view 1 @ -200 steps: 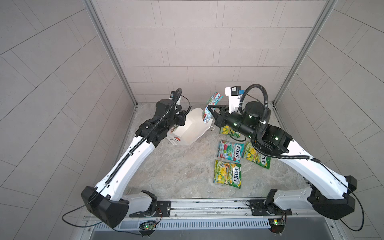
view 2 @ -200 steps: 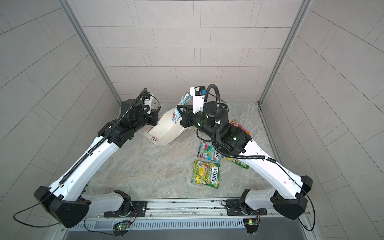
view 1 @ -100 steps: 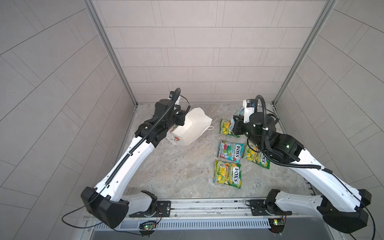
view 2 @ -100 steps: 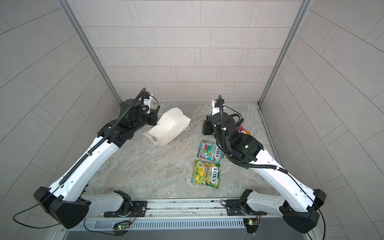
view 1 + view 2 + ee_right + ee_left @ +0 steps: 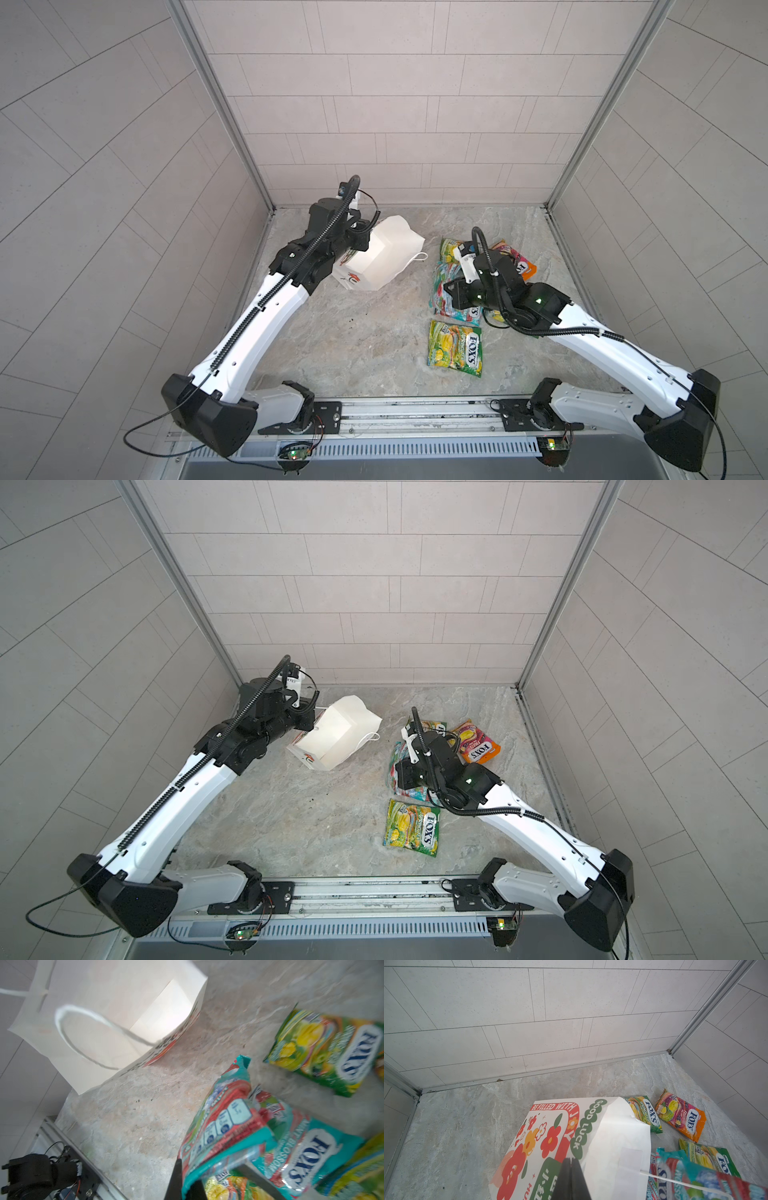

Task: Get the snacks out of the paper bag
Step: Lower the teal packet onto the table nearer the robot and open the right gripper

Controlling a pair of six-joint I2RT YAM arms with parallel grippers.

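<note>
My right gripper moves back and down next to release the teal-red pouch, since the bare marble (image 5: 393,345) (image 5: 154,1178) beside the nearest green-yellow pouch lies below and back of it.
The white paper bag (image 5: 382,257) (image 5: 336,737) lies tilted at the back left, mouth toward the right; its inside (image 5: 162,1012) shows no pouch. My left gripper (image 5: 361,243) (image 5: 571,1162) is shut on the paper bag's printed end. The right gripper (image 5: 451,291) (image 5: 185,1180) is shut on a teal-red snack pouch (image 5: 222,1118) (image 5: 395,756), held low over a second teal-red pouch (image 5: 301,1153) lying on the table. Green-yellow pouches (image 5: 456,348) (image 5: 644,1112) (image 5: 710,1157) and an orange-pink pouch (image 5: 519,259) (image 5: 681,1115) lie flat around it.
The marble tabletop (image 5: 353,332) is closed in by tiled walls at the back and sides. A metal rail (image 5: 395,415) with both arm bases runs along the front edge. The bag's cord handle (image 5: 417,257) hangs toward the pouches.
The right gripper carried the teal-red pouch from the bag's mouth rightward and down to the pouches on the table. The left gripper and bag stayed put.
</note>
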